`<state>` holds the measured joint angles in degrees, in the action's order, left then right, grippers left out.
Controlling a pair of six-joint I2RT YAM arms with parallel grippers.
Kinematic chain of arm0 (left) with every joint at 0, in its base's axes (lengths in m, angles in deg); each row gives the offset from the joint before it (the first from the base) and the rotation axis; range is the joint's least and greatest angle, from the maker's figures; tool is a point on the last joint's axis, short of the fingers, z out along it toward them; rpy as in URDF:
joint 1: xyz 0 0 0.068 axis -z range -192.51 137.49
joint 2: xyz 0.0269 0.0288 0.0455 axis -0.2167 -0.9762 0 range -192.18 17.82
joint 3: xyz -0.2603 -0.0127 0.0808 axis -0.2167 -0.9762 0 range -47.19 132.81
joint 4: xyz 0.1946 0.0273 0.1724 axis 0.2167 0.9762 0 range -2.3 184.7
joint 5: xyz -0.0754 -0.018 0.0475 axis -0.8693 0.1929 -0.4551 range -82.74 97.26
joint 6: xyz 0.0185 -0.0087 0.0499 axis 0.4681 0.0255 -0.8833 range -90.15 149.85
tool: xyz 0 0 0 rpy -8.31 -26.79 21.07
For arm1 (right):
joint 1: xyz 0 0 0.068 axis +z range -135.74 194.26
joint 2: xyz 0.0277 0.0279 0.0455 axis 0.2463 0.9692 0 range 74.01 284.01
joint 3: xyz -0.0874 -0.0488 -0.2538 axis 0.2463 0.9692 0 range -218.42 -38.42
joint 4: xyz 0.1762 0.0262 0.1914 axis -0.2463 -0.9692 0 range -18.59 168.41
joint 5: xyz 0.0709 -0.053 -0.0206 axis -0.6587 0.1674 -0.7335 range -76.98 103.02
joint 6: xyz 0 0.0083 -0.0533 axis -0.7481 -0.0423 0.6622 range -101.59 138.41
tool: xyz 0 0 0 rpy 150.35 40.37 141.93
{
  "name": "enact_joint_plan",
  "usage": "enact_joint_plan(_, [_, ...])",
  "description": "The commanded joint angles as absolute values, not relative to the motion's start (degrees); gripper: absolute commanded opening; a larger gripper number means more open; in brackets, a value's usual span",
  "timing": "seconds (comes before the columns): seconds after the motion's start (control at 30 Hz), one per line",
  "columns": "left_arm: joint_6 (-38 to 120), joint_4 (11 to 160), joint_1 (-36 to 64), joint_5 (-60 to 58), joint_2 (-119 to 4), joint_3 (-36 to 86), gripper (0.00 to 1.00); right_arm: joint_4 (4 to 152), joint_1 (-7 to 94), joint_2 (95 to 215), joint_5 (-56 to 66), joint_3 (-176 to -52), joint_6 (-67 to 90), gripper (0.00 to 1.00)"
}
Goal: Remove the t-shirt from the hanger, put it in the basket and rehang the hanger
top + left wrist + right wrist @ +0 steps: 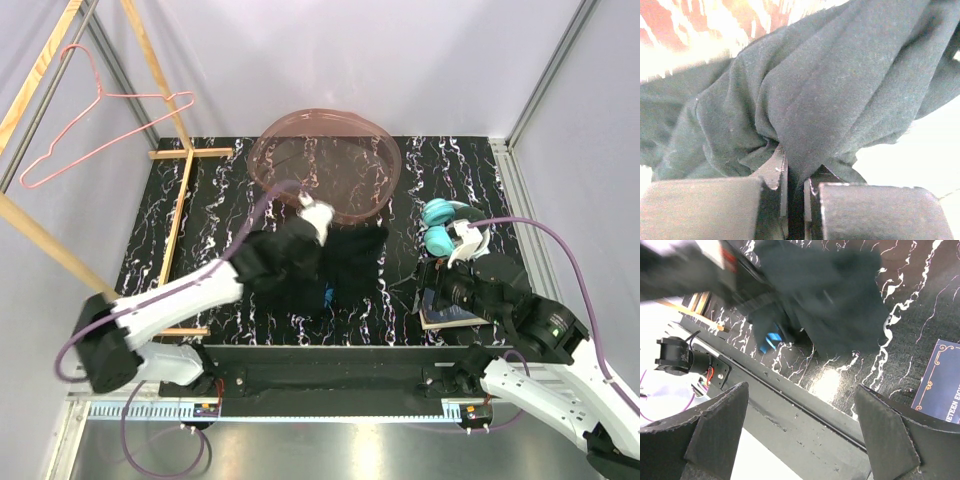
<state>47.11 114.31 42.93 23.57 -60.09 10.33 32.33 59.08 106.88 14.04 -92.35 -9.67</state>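
Note:
The left gripper lifts up and outward next, carries the shirt over the pink basin, then lowers and releases the fold, since the hanger [100,110] already hangs bare.
The black t-shirt [350,262] hangs bunched from my left gripper above the marbled table, in front of the pink basin. My left gripper [322,232] is shut on a fold of the t-shirt [840,90], with fabric pinched between the pads of the gripper [796,170]. The thin pink hanger [100,110] hangs bare on the wooden rack at the far left, apart from the shirt. My right gripper [437,285] hovers to the right of the shirt; in its wrist view this gripper [801,390] stands open and empty above the table's near edge. From there the t-shirt [830,295] shows its blue tag [771,340].
A translucent pink basin [300,125] stands at the back centre. A dark blue book [450,315] lies under the right arm, and a teal object [440,225] sits beyond it. The wooden rack's base [185,200] runs along the left side of the table.

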Motion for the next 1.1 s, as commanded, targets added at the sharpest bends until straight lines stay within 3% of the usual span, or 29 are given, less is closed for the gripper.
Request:
enact_joint_plan(0.0, [50.0, 101.6, 34.0, 5.8, -50.2, 17.3, 0.0, 36.1, 58.8, 108.3, 14.9, -91.5, -8.8, 0.94])
enact_joint_plan(0.3, [48.5, 95.6, 22.8, -4.6, -63.7, 42.2, 0.0, 37.6, 58.8, 109.8, 15.7, -92.5, -9.3, 0.94])
enact_joint_plan(0.6, [69.9, 76.7, 9.2, -19.3, -86.0, 62.3, 0.0, 35.7, 58.8, 106.4, 19.0, -93.4, -10.6, 0.95])
enact_joint_plan(0.83, [67.4, 77.8, 8.0, -17.4, -98.6, 86.1, 0.0, 34.0, 58.7, 105.8, 20.8, -95.2, -10.9, 0.95])
enact_joint_plan(1.07, [66.7, 75.0, 5.9, -14.7, -97.0, 84.8, 0.0, 33.4, 58.8, 105.6, 21.6, -95.4, -10.9, 0.95])
